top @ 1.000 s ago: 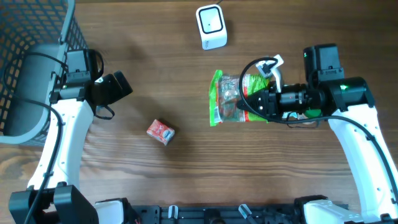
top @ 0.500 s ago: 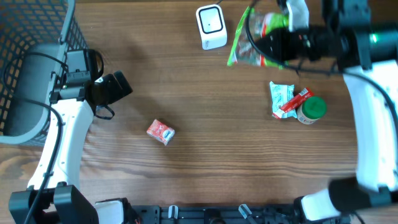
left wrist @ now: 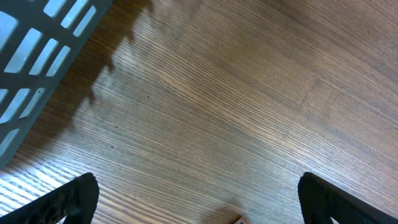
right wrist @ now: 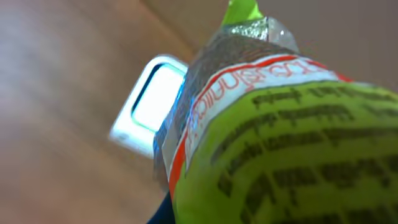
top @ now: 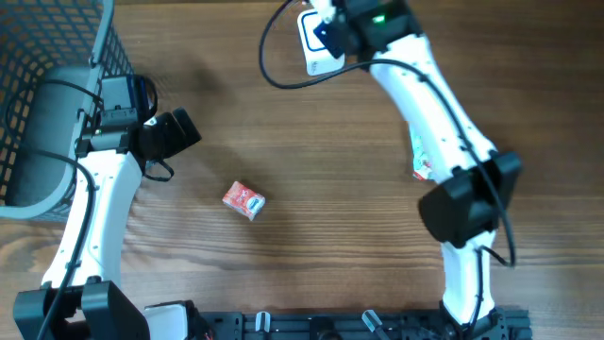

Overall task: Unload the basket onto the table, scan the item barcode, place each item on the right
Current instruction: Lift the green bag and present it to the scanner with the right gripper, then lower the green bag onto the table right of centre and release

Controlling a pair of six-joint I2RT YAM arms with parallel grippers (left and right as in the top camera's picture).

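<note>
I will swing my right gripper back and down to release the snack packet beside the white-green packet, as that spot lies below and back from my gripper.
A green snack packet (right wrist: 292,143) with red and silver print fills the right wrist view, held close to the camera. My right gripper (top: 334,23) is shut on it at the table's far edge; its fingers are hidden behind the packet. Just beyond the packet sits the white barcode scanner (right wrist: 151,101), its window facing up; the right arm partly covers the scanner (top: 315,49) from overhead. My left gripper (top: 176,132) hovers open over bare wood at the left, its fingertips (left wrist: 69,198) wide apart and nothing between them.
A small red box (top: 243,200) lies on the wood left of centre; its corner (left wrist: 238,219) peeks in at the left wrist view's bottom edge. A grey plastic basket (top: 66,47) fills the far left corner. A white-green packet (top: 421,156) shows behind the right arm.
The right arm has swung from mid-right up to the far edge, carrying the green packet over the scanner. The left arm has not moved.
</note>
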